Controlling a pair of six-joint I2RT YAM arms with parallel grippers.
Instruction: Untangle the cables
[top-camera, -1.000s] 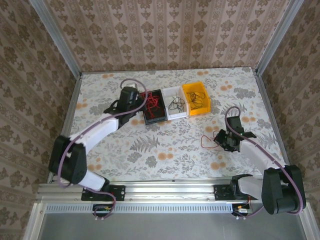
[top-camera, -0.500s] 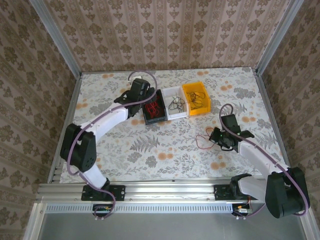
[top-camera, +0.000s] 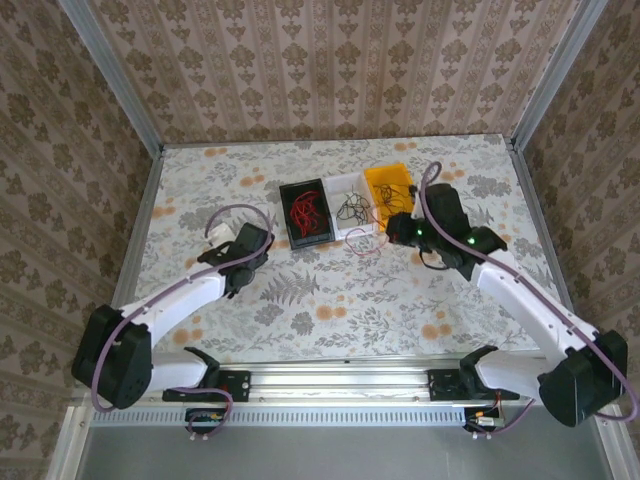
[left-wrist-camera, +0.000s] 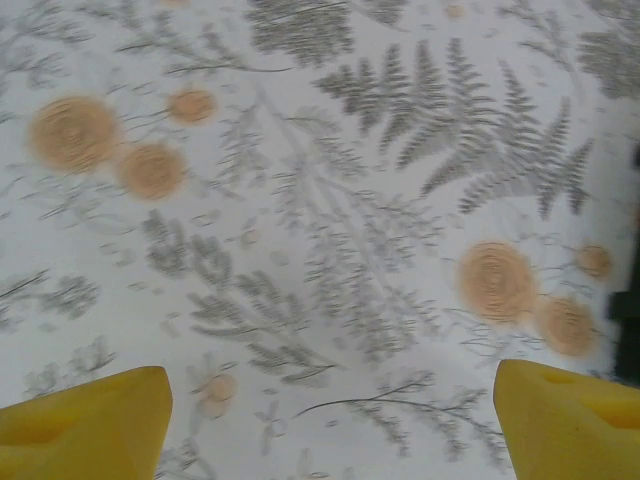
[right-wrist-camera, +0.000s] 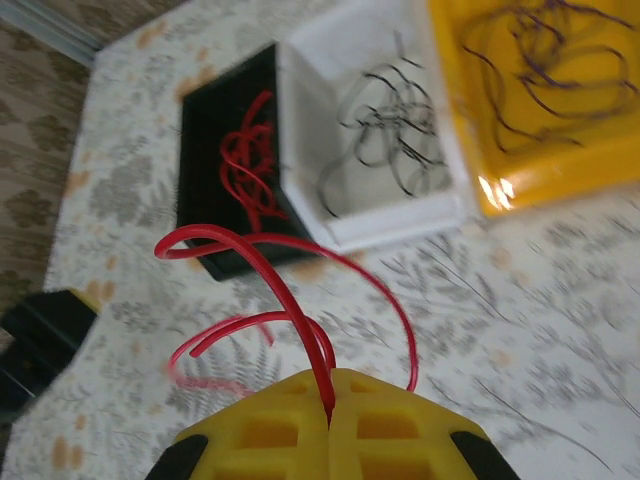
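Next, the right gripper carries the curly red cable (top-camera: 366, 244) outward past the white bin and down over the black bin to release, because more red cables lie there.
My right gripper (right-wrist-camera: 328, 388) is shut on a curly red cable (right-wrist-camera: 288, 285), whose loops stick out ahead of the yellow fingers. In the top view this gripper (top-camera: 392, 233) hangs just in front of the yellow bin, and the red cable (top-camera: 366, 244) dangles to its left. More red cables (top-camera: 307, 208) lie in the black bin (top-camera: 284, 214). Thin black cables (top-camera: 352, 208) lie in the white bin (top-camera: 341, 183). My left gripper (top-camera: 243, 264) is open over bare table, its yellow fingers (left-wrist-camera: 85, 430) wide apart with nothing between them.
A yellow bin (top-camera: 412, 203) at the right end of the row holds dark curly wires (right-wrist-camera: 525, 55). The three bins stand side by side at mid-table. Metal rails edge the floral tabletop (top-camera: 330, 300).
The left arm has drawn back from the black bin toward the near left. The right arm has swung from the table's right side up to the bins, carrying the red cable.
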